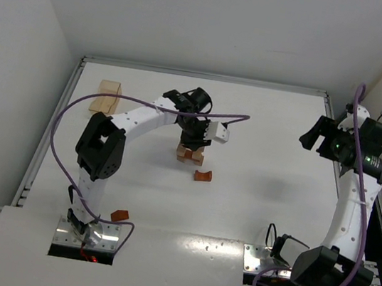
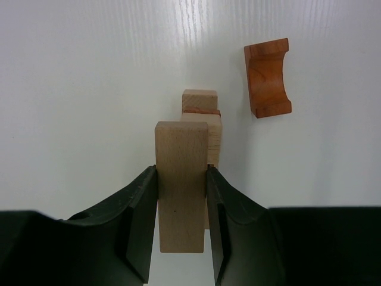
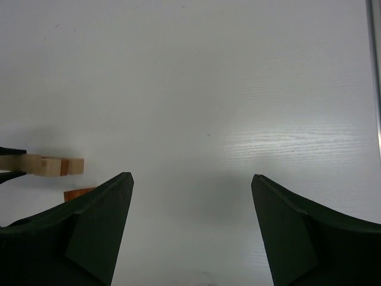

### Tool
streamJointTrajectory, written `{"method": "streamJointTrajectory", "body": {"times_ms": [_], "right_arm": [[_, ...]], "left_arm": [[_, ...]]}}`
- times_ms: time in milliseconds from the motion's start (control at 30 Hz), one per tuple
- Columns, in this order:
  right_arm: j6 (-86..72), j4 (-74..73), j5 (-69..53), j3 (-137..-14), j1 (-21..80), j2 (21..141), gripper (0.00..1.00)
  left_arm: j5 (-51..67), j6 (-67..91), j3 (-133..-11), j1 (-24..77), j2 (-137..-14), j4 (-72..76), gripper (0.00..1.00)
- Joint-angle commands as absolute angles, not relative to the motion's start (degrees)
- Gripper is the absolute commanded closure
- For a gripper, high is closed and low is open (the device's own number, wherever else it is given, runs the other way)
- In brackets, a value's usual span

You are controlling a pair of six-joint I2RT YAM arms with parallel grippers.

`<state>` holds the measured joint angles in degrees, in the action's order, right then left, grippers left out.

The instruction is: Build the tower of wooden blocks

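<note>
The stack (image 2: pixel 201 119) peeks past the bar toward the arch-shaped block, so my left gripper will shift that way as it lowers the bar onto the stack, then let go.
My left gripper (image 1: pixel 194 142) is shut on a pale tan bar (image 2: pixel 181 185) and holds it over the wood block tower (image 1: pixel 190 154), a small stack of pale and reddish blocks at mid table. In the left wrist view the stack (image 2: pixel 201 119) shows just beyond the bar. A reddish arch-shaped block (image 1: pixel 204 176) lies on the table beside the stack; it also shows in the left wrist view (image 2: pixel 268 77). My right gripper (image 3: pixel 190 179) is open and empty, raised at the far right (image 1: pixel 315 138). The right wrist view shows the tower (image 3: pixel 56 165) at its left edge.
A pale wooden tray-like piece (image 1: pixel 106 96) lies at the far left. A small reddish block (image 1: pixel 120 215) lies near the left arm's base. Metal rails edge the table (image 1: pixel 265 125).
</note>
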<state>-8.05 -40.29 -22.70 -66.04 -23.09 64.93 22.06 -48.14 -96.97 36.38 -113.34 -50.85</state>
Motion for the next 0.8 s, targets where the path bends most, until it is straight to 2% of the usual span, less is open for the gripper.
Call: {"method": "streamJointTrajectory", "body": {"times_ms": [0,500,667,767], "right_arm": [[-8.5,-38.0,-22.9,-68.5,-22.9,65.6,0.23],[-8.5,-37.4,-22.9,-68.5,-22.9,65.7,0.23],[-8.5,-37.4,-22.9,-68.5,-22.9,65.7,0.23],[-8.5,-37.4,-22.9,-68.5,-22.9,65.7,0.23]], "left_arm": [[24.0,-49.9,-100.0,36.6,-114.9,-52.6,0.78],[25.8,-51.2,-96.9,36.0,-113.7,-53.7,0.81],[25.8,-51.2,-96.9,36.0,-113.7,-53.7,0.65],[25.1,-51.2,-96.3,36.0,-113.7,-53.2,0.61]]}}
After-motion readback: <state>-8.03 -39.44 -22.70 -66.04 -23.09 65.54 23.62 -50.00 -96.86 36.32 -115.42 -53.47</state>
